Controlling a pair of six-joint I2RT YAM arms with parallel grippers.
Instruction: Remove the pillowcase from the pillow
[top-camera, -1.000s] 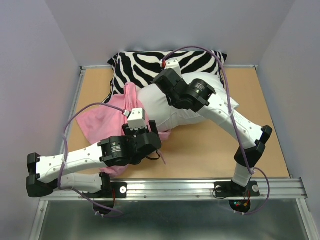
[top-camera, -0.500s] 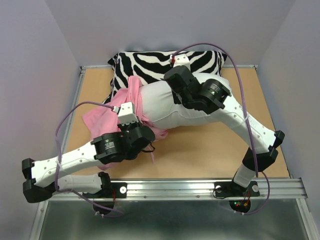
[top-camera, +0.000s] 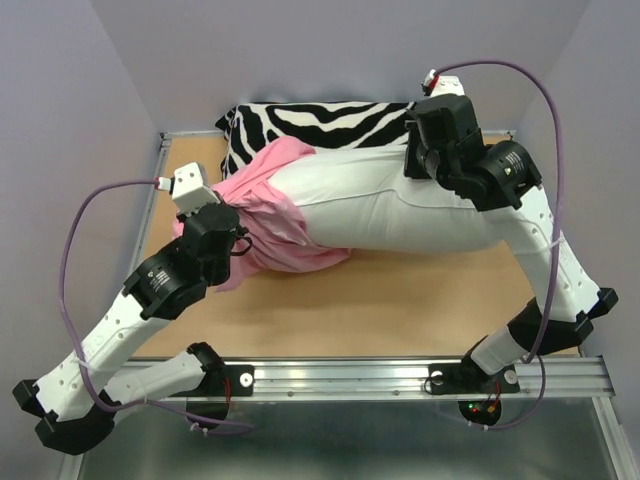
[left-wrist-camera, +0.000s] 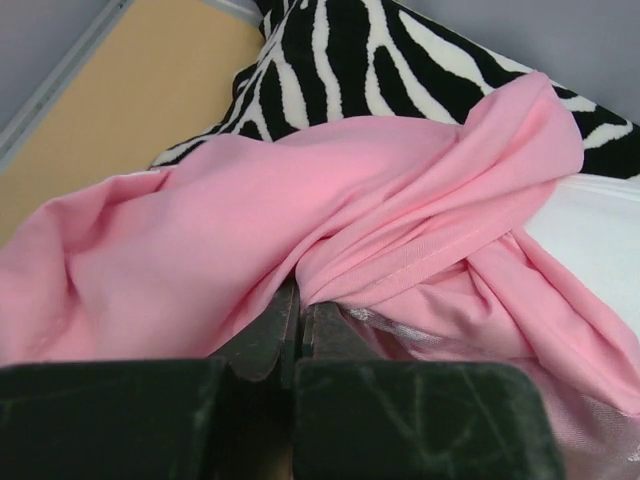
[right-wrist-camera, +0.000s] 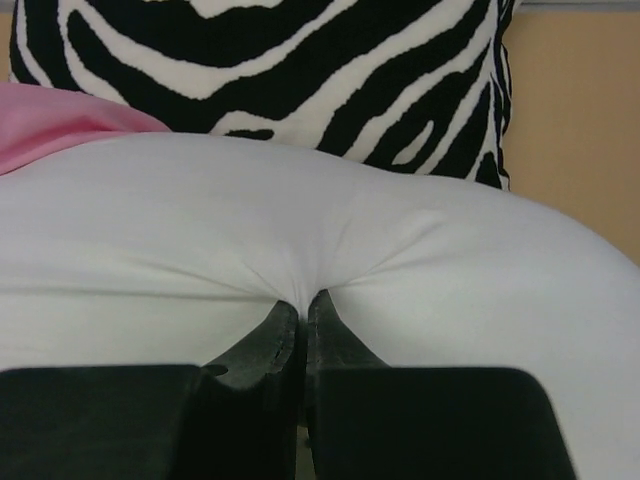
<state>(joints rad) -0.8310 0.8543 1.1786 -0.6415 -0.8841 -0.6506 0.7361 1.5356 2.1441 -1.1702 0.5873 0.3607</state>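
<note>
My right gripper lowers toward the tabletop next and releases the pinched part of the white pillow, since the pillow's other end still sits inside the pillowcase (top-camera: 270, 200).
The white pillow (top-camera: 400, 205) lies stretched across the middle of the table, its left end still inside the bunched pink pillowcase (top-camera: 270, 200). My left gripper (top-camera: 240, 232) is at the case's left side, shut on a fold of the pink pillowcase (left-wrist-camera: 200, 230) in the left wrist view, fingertips (left-wrist-camera: 298, 300) buried in fabric. My right gripper (top-camera: 418, 172) is over the pillow's far right part. It is shut on a pinch of the white pillow (right-wrist-camera: 300, 220), with creases running into the closed jaws (right-wrist-camera: 303, 298). A corner of the pillowcase (right-wrist-camera: 50, 125) shows at that view's left.
A black-and-white zebra-striped pillow (top-camera: 320, 125) lies against the back wall, touching the pink fabric and the white pillow. The wooden table (top-camera: 420, 300) has a metal rail (top-camera: 400, 378) along the near edge. Grey walls close in both sides.
My left gripper shut on the pillowcase and drew it left and away. My right gripper carried the pillow right and toward the back. More white pillow now lies bare.
</note>
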